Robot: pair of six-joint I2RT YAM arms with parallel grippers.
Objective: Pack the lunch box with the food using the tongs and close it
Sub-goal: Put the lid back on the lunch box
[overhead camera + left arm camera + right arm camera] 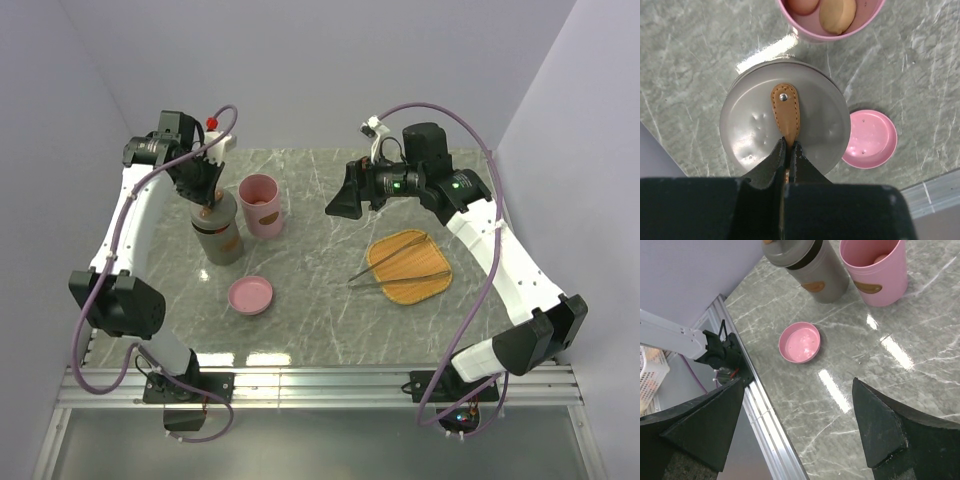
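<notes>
I should next lower the silver lid in my left gripper onto the container's rim [214, 232] and release the lid's leather tab, as a dark line separates them.
The lunch box stands in parts: a grey cylindrical container [220, 238] with a silver lid [755, 125], and a pink cup [262, 205] beside it. My left gripper [789, 145] is shut on the lid's brown leather tab [785, 112], straight above the container. A pinkish ball [801, 4] and a pale cream ball [837, 15] of food lie in the pink cup [810, 32]. The silver tongs [400, 272] rest across the orange tray [415, 288]. My right gripper [345, 203] hangs open and empty above the table's middle, left of the tray.
A shallow pink bowl [250, 295] lies near the front left, also in the right wrist view [800, 342]. The aluminium rail [765, 410] marks the table's near edge. Walls close in the left, back and right sides.
</notes>
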